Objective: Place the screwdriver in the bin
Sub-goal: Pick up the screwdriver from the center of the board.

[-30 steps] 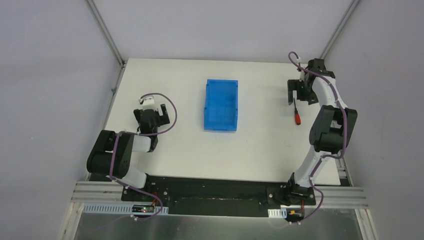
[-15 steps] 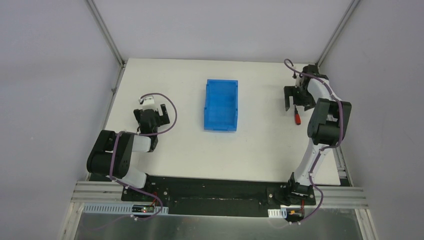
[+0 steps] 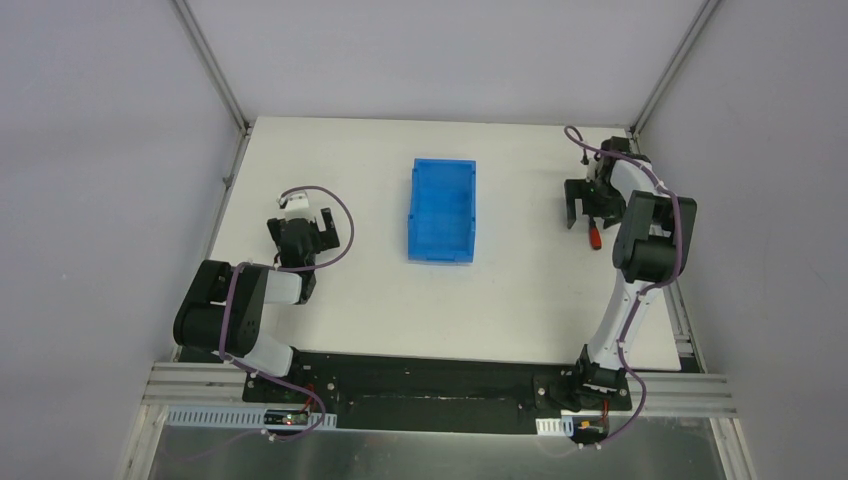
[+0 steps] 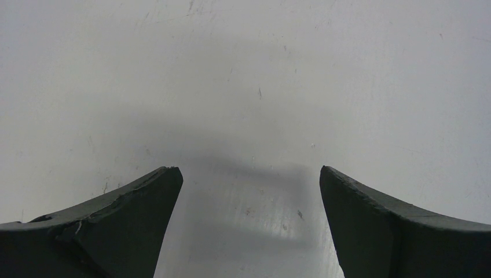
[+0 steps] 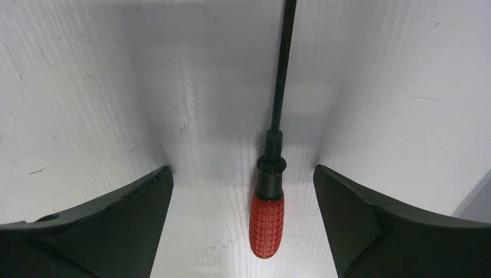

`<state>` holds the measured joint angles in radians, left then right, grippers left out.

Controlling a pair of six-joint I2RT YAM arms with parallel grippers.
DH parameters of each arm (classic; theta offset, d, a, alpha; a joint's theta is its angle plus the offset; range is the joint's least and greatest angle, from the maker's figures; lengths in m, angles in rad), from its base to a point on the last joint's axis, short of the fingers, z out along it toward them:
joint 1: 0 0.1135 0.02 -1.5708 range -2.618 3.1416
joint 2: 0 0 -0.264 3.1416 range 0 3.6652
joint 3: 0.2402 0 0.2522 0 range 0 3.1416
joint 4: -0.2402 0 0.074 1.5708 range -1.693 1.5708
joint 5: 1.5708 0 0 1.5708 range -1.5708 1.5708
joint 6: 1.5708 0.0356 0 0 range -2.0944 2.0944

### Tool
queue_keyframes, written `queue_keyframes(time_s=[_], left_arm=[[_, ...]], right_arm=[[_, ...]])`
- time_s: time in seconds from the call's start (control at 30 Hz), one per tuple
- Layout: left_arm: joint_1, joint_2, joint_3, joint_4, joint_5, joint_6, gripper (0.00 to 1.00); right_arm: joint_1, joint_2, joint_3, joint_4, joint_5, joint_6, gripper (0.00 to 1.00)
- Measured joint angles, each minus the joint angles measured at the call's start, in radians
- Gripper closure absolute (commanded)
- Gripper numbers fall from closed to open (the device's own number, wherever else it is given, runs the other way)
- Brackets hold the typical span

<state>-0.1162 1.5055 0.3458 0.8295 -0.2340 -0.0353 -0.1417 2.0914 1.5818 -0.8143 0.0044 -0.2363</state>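
Note:
My right gripper shifts to the right in the wrist view next, where the screwdriver's black collar lies off to that side, and then closes.
The screwdriver (image 5: 267, 221) lies flat on the white table, its red handle near my wrist and its thin black shaft pointing away. My right gripper (image 5: 242, 170) is open and low over it, one finger on each side of the handle, neither touching. In the top view the screwdriver's handle (image 3: 594, 238) shows just below the right gripper (image 3: 585, 213) at the table's right side. The blue bin (image 3: 442, 210) stands empty at the table's middle, well to the left of the screwdriver. My left gripper (image 3: 300, 224) is open and empty over bare table (image 4: 249, 169).
The table's right edge and the frame post run close behind the right arm (image 3: 650, 240). A grey strip past the table edge shows at the right wrist view's lower right corner (image 5: 477, 200). White table surface (image 3: 520, 290) lies between bin and screwdriver.
My right gripper has come down and drawn nearer, from beyond the screwdriver to straddling its handle. The screwdriver, the bin and the left arm have not moved.

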Motion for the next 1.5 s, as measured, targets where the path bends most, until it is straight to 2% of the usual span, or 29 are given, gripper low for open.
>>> queue_keyframes(time_s=[0.43, 0.6, 0.73, 0.9, 1.1, 1.5], left_arm=[[0.0, 0.0, 0.0, 0.0, 0.0, 0.0, 0.01], [0.0, 0.0, 0.0, 0.0, 0.0, 0.0, 0.01], [0.0, 0.0, 0.0, 0.0, 0.0, 0.0, 0.01], [0.0, 0.0, 0.0, 0.0, 0.0, 0.0, 0.01], [0.0, 0.0, 0.0, 0.0, 0.0, 0.0, 0.01], [0.0, 0.0, 0.0, 0.0, 0.0, 0.0, 0.01]], right_arm=[[-0.051, 0.002, -0.009, 0.022, -0.047, 0.005, 0.12], [-0.056, 0.002, -0.011, 0.027, -0.046, -0.002, 0.21], [-0.061, 0.002, -0.012, 0.03, -0.047, -0.008, 0.42], [-0.064, 0.001, -0.013, 0.035, -0.051, -0.019, 0.75], [-0.068, 0.001, -0.013, 0.034, -0.068, -0.036, 1.0], [-0.074, 0.001, 0.004, -0.022, -0.142, -0.012, 1.0]])
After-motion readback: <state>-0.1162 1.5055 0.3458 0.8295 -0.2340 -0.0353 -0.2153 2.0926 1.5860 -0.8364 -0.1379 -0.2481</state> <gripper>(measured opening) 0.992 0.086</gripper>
